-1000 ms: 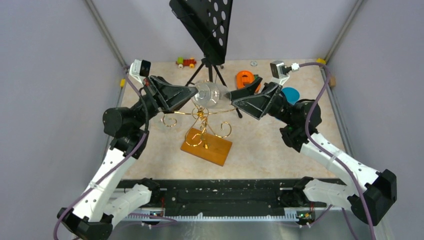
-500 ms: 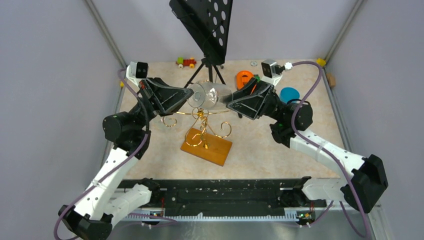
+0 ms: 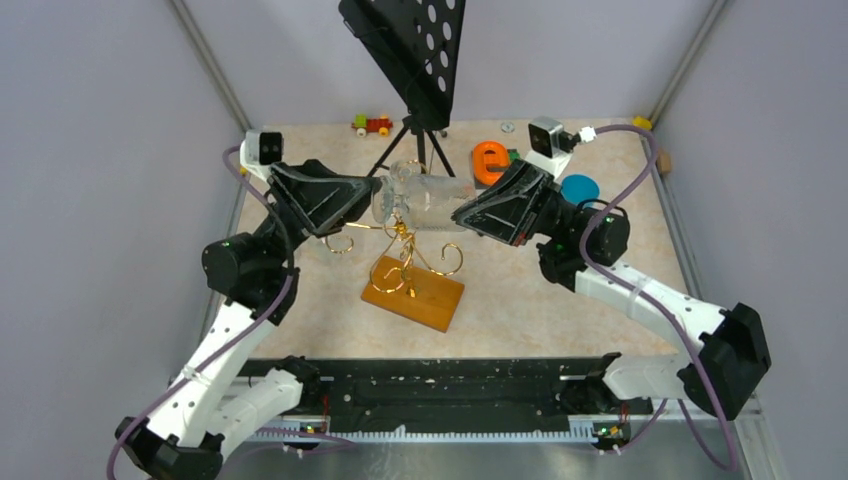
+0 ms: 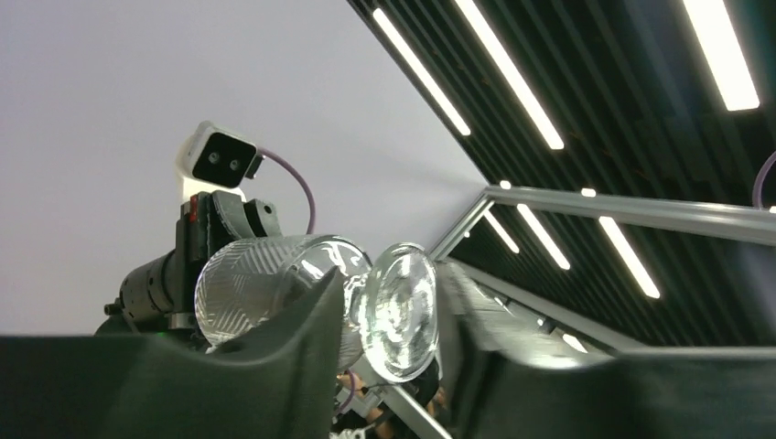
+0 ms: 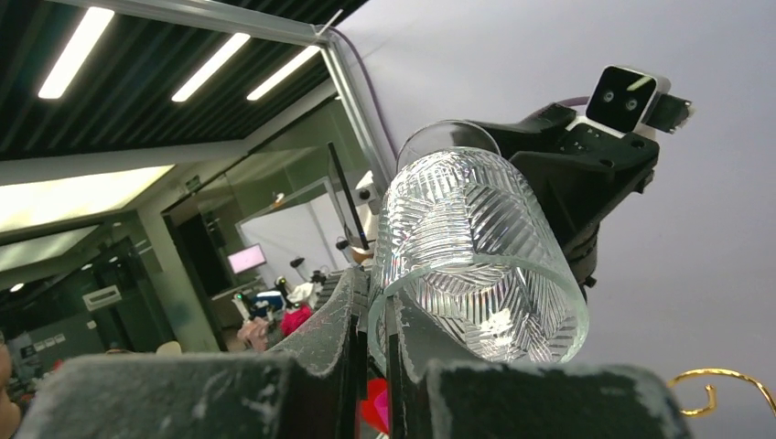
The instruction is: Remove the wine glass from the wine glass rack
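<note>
I will next turn my right gripper fingers-down and lower it over the bare tabletop [image 3: 638, 225] beside the blue goblet to release the glass, because the glass's foot points sideways.
The clear cut-pattern wine glass [image 3: 420, 200] lies on its side in the air, just above the gold wire wine glass rack [image 3: 405, 245] on its orange-brown wooden base [image 3: 414, 292]. My right gripper [image 3: 462, 212] is shut on the rim of the bowl [image 5: 476, 247], one finger inside and one outside [image 5: 377, 297]. My left gripper [image 3: 372, 195] is open at the other end. In the left wrist view the round foot [image 4: 398, 311] sits between its parted fingers [image 4: 302, 347], with a gap on the left side.
A black perforated music stand [image 3: 405, 50] on a tripod rises right behind the rack. A toy train [image 3: 372, 124], an orange object [image 3: 490, 160] and a blue goblet [image 3: 580, 188] are at the back of the table. A gold scroll arm [image 5: 723, 384] shows below the glass.
My right gripper has closed on the glass rim. My left gripper has opened off the foot end and drawn back a little to the left. The glass now lies more level.
</note>
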You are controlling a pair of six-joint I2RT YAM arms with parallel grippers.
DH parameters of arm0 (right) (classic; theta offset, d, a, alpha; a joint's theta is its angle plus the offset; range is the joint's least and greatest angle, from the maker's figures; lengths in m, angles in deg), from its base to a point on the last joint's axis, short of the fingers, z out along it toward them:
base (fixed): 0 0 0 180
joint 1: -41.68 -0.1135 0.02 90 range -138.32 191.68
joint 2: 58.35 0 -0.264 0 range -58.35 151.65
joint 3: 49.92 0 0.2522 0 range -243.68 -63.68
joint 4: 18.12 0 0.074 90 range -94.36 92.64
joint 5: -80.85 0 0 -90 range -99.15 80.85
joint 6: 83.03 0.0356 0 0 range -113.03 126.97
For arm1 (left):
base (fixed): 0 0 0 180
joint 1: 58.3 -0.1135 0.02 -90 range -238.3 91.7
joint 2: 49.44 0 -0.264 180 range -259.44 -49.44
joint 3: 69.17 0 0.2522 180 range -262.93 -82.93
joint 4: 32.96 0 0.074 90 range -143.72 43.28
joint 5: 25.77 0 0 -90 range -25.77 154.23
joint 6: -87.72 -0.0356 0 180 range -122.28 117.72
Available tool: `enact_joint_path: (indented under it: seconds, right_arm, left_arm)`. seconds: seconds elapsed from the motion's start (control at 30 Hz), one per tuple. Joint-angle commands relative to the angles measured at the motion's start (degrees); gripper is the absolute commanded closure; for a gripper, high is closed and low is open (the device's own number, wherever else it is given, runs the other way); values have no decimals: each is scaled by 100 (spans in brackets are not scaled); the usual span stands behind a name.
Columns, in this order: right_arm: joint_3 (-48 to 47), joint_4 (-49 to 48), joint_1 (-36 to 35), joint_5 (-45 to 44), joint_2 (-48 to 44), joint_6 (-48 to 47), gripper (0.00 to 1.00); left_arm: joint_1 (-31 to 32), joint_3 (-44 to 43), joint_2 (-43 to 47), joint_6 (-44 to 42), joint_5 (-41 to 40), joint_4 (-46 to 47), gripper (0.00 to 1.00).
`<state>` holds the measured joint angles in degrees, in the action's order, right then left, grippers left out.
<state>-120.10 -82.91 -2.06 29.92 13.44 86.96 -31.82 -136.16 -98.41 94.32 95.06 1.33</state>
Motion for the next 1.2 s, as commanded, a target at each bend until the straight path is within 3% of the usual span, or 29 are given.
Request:
enact_joint_path:
  seconds: [0.0,0.1,0.2,0.43,0.53,0.7,0.8,0.93,1.0,1.1,1.17]
  right_arm:
    - [-411,553,-46,-96,-585,-886,100]
    - [-460,1740,-46,-270,-977,-1736,100]
    - [-593,3062,-46,-522,-1442,-2699,100]
    - [-1212,6579,-46,-1882,-2236,-4528,100]
    - [-1556,7938,-46,-2950,-2484,-5107,100]
    - [-2186,9918,-46,-5539,-2399,-5895,100]
    - [-2469,10701,-39,-7300,-1993,-6279,100]
    - [-2974,11387,103,-9014,-1255,-6419,100]
    - [-3252,11754,696,-8880,-857,-6338,100]
    - [-3373,11994,2289,-7049,-484,-6014,100]
    - [-3209,12022,3030,-6389,-305,-5875,100]
  left_arm:
    - [-48,-179,352,-988,-299,-468,46]
    - [-46,-333,705,-1953,-501,-1545,30]
    - [-46,-446,1087,-2992,-912,-2694,20]
    - [-47,-801,1486,-4619,-1973,-4586,15]
    - [-51,-931,1521,-5066,-2359,-5194,14]
    - [-51,-1021,1508,-5559,-2897,-5691,14]
    - [-46,-1091,1450,-5749,-3124,-5887,15]
    - [-46,-1222,1312,-5679,-3543,-6094,16]
    - [-47,-1292,1188,-5644,-3536,-6019,16]
    - [-46,-1481,953,-5677,-3374,-6059,16]
    - [-47,-1549,840,-5685,-3271,-6087,16]
